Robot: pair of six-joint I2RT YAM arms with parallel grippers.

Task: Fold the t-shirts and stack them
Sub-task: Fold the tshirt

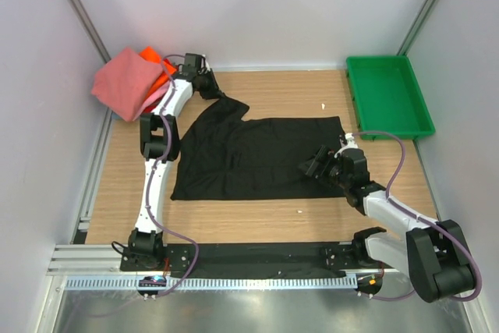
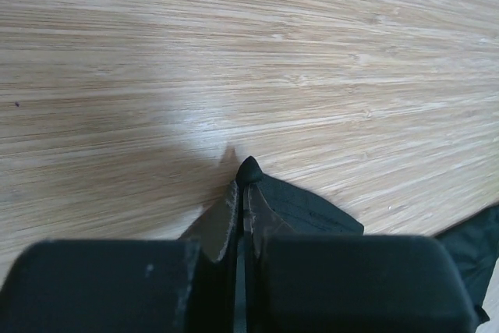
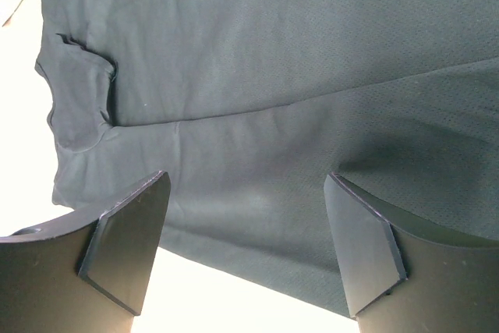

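Observation:
I will next swing my right gripper outward and down onto the shirt's far corner (image 1: 337,120) by the green tray, because my left gripper already holds the opposite corner.
A plain black t-shirt (image 1: 257,157) lies spread on the wooden table. My left gripper (image 1: 209,87) is shut on the shirt's far left corner; in the left wrist view a nub of black cloth (image 2: 249,171) pokes out between the closed fingertips. My right gripper (image 1: 318,163) is open just above the shirt's right part; in the right wrist view the black cloth (image 3: 257,115) and, below it, bright bare table show between my two spread fingers (image 3: 129,235). Folded salmon-pink (image 1: 125,83) and orange (image 1: 158,62) shirts lie stacked at the far left corner.
A green plastic tray (image 1: 387,95) stands at the far right. White walls close in the table on three sides. Bare wood (image 2: 234,52) shows beyond the left gripper. A metal rail (image 1: 234,259) runs along the near edge.

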